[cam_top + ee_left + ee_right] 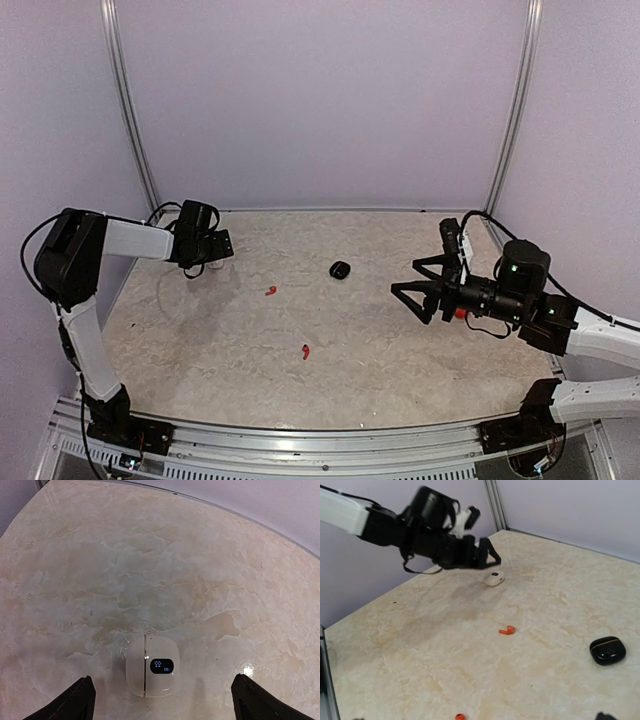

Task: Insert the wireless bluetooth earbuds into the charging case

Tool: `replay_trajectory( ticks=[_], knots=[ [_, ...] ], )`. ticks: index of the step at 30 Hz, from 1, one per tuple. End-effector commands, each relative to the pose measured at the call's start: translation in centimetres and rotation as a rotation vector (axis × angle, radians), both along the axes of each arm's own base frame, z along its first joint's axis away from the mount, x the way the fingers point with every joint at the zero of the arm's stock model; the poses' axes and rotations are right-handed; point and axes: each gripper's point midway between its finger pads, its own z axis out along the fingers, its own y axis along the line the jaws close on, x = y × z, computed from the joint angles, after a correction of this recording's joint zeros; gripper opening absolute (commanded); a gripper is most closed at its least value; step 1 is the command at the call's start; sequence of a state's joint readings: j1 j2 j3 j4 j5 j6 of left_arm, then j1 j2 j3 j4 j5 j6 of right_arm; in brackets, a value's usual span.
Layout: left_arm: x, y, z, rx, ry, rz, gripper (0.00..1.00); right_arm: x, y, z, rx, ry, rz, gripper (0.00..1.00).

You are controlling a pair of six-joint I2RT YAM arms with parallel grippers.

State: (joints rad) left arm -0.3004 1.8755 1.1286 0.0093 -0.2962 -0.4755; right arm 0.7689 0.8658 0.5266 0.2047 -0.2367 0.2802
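Note:
I will next move my right gripper toward the right in the top view, tilt it downward and lower it over the small red thing that matches the earbuds' colour.
Two red earbuds lie on the marble table, one left of centre and one nearer the front. They also show in the right wrist view. A white charging case with a lit display lies shut on the table. My left gripper is open and hovers just above it, one finger on each side. A shut black case lies at mid-table. My right gripper is open and empty, raised to the right of the black case. No white or black earbuds show.
The white case sits under the left gripper near the back left corner. The black case is at the right of the right wrist view. A small red thing shows under the right arm. Walls enclose the back and sides.

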Motion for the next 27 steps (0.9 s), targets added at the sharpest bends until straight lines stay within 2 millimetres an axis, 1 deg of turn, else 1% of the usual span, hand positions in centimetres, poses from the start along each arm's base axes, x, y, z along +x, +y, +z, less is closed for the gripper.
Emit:
replay_trajectory(
  ticks=[1,2,3,6,10,12,13,14,15,16,18,20,22,23,27],
  knots=[
    [1.6,0.3,-1.0,-0.011,0.014,0.011,0.93,0.3,0.1,1.9,0.033,-0.037,0.004,1.0],
    [1.7,0.4,-1.8,-0.006,0.028,0.013,0.92,0.3,0.1,1.8,0.032,-0.036,0.002,0.99],
    [1.9,0.5,-2.1,-0.005,0.033,0.016,0.91,0.4,0.1,1.9,0.033,-0.036,0.002,1.0],
    [2.0,0.7,-3.6,-0.011,0.063,0.012,0.85,0.4,0.2,1.8,0.032,-0.034,0.002,1.0],
    [2.1,0.6,-4.9,0.007,0.086,-0.003,0.8,0.5,0.1,1.7,0.028,-0.031,-0.003,0.99],
    [2.0,0.4,-5.1,0.027,0.089,-0.009,0.8,1.2,-0.3,1.3,0.016,-0.014,-0.044,0.99],
    [2.0,0.3,-4.9,0.034,0.086,-0.012,0.81,2.0,-0.9,0.8,0.002,0.005,-0.077,1.0],
    [2.0,0.3,-4.8,0.034,0.083,-0.013,0.81,2.8,-1.5,-0.1,-0.025,0.037,-0.103,1.0],
    [1.9,0.3,-4.7,0.032,0.083,-0.013,0.82,4.1,-2.6,-1.2,-0.059,0.076,-0.149,0.99],
    [1.9,0.3,-4.6,0.031,0.081,-0.012,0.83,5.7,-3.9,-2.8,-0.097,0.134,-0.208,0.98],
    [1.8,0.3,-4.0,0.029,0.071,-0.013,0.83,8.3,-7.1,-5.6,-0.129,0.249,-0.317,0.94],
    [1.6,0.2,-3.3,0.029,0.058,-0.01,0.84,10.0,-10.2,-7.7,-0.102,0.349,-0.412,0.92],
    [1.4,-0.1,-2.3,0.019,0.038,-0.016,0.86,10.8,-12.9,-9.9,-0.074,0.431,-0.502,0.91],
    [1.4,-0.4,-1.3,0.015,0.016,-0.02,0.86,10.7,-14.1,-11.1,-0.069,0.466,-0.545,0.9],
    [1.5,-1.5,1.9,0.055,-0.047,-0.039,0.88,10.8,-17.4,-13.7,-0.116,0.508,-0.716,0.89]
  ],
)
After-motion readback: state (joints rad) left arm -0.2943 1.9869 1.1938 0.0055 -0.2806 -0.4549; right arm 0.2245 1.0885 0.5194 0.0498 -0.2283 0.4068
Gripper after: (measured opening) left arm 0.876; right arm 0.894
